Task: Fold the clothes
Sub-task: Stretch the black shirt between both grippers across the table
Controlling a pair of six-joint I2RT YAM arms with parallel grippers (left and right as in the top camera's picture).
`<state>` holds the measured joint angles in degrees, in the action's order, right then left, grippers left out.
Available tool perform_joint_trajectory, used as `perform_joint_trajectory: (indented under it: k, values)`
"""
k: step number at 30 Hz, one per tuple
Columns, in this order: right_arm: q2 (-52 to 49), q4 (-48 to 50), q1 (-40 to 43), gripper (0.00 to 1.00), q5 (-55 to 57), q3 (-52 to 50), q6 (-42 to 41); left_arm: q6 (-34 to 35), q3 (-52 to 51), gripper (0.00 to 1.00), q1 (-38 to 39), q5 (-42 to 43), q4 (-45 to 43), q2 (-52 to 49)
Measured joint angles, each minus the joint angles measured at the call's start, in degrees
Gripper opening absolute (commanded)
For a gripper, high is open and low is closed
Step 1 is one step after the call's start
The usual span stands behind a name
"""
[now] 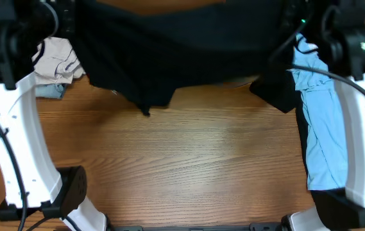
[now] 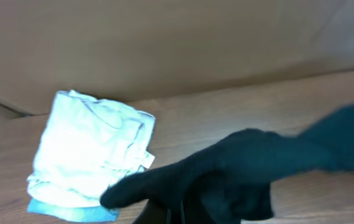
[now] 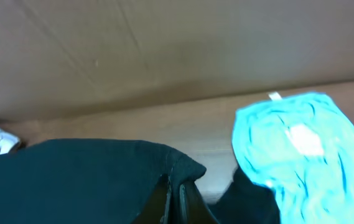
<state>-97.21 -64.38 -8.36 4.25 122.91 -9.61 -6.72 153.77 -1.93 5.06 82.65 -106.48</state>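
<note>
The cloth still hangs lifted. My right gripper will next go down and move back to let go of its black edge over the bare wood beside the light blue garment.
A large black garment (image 1: 169, 45) hangs stretched across the far side of the table, lifted between both arms, with its lower edge draping onto the wood. My left gripper (image 2: 177, 208) is shut on one black edge (image 2: 251, 168). My right gripper (image 3: 175, 199) is shut on the other black edge (image 3: 89, 180). In the overhead view both grippers are hidden behind the cloth and the arms' upper parts.
A folded beige garment (image 1: 55, 59) lies on a blue one at the far left; it also shows in the left wrist view (image 2: 89, 149). A light blue garment (image 1: 320, 122) lies along the right side and shows in the right wrist view (image 3: 301, 149). The wooden table (image 1: 188, 167) stretches in front.
</note>
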Motion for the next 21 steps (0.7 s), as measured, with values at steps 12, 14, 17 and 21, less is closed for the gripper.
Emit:
perform_joint_trajectory:
  k: [12, 14, 17, 21]
  values:
    - [0.2, -17.8, 0.4, 0.04, -5.4, -2.4, -0.1, 0.8, 0.0, 0.04, -0.2, 0.3, 4.3, 2.7]
    - [0.2, -18.0, 0.4, 0.04, -6.7, -5.1, -0.3, 0.8, -0.2, 0.04, -0.2, 0.9, 6.3, 2.7]
    - [0.2, -16.9, 0.5, 0.04, -8.5, -10.4, -0.4, 0.8, -1.1, 0.04, -0.2, 2.0, 8.7, 1.9]
    - [-0.9, -11.8, 0.5, 0.04, -10.0, -18.2, -0.6, 0.8, -3.3, 0.04, 0.0, 2.9, 10.8, -2.1]
